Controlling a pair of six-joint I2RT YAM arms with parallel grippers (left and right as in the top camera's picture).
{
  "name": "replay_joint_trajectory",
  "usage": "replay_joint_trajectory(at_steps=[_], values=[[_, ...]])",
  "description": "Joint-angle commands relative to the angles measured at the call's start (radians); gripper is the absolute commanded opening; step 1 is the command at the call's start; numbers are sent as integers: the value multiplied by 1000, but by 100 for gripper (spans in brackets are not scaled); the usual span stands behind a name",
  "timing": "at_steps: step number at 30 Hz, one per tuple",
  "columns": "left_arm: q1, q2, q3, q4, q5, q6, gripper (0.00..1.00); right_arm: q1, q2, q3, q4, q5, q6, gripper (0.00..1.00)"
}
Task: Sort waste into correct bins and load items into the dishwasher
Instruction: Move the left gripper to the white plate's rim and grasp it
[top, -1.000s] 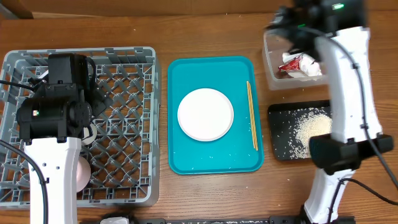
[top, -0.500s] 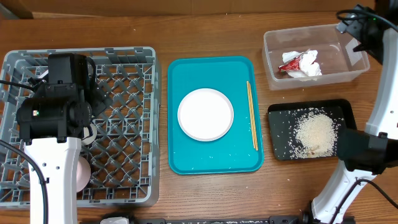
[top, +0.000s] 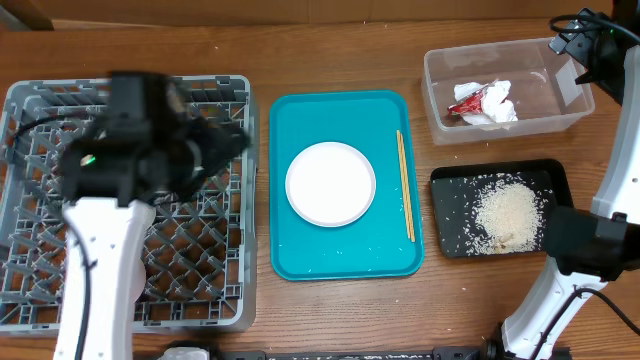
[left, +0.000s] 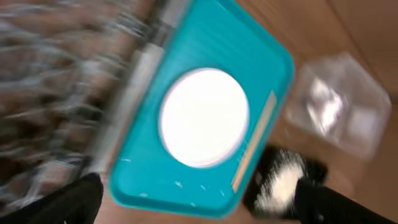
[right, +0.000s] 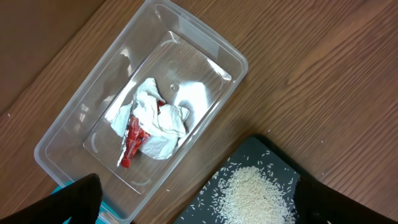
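Note:
My left gripper has to leave the rack next, travel across the white plate (top: 331, 184) and go down to the white plate's rim.
A white plate (top: 331, 184) and wooden chopsticks (top: 405, 185) lie on the teal tray (top: 300, 250). The clear tub (top: 570, 105) holds the crumpled napkin (top: 497, 103) and red wrapper (top: 465, 103). The black tray (top: 450, 190) holds rice (top: 510, 213). My left gripper (left: 199, 208) is open and empty, blurred, above the rack's right edge; its view shows the plate (left: 205, 118) and chopsticks (left: 255, 143). My right gripper (right: 199, 205) is open and empty, high above the tub (right: 81, 124), napkin (right: 158, 121), wrapper (right: 134, 140) and rice (right: 255, 193).
The grey dish rack (top: 20, 95) fills the left of the table, partly hidden under my left arm. The teal tray has small food specks near its front edge. My right arm stands along the table's right edge beside the black tray.
My left arm has swung right from over the rack toward the teal tray. My right arm pulled back from over the clear tub to the far right, then held still.

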Motion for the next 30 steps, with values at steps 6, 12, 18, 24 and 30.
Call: replay_joint_trajectory(at_steps=[6, 12, 18, 24, 30], values=[[-350, 211, -8, 124, 60, 329, 100, -2, -24, 14, 2, 10, -8, 100], [-564, 415, -8, 127, -189, 404, 100, -2, -24, 14, 2, 10, -8, 100], [-699, 538, -8, 165, -503, 413, 100, -2, -24, 14, 2, 10, -8, 100], [-755, 613, -8, 205, -535, 465, 89, -2, -24, 13, 2, 10, -8, 100], [-739, 674, -8, 239, -531, 456, 58, -2, -24, 14, 2, 10, -8, 100]])
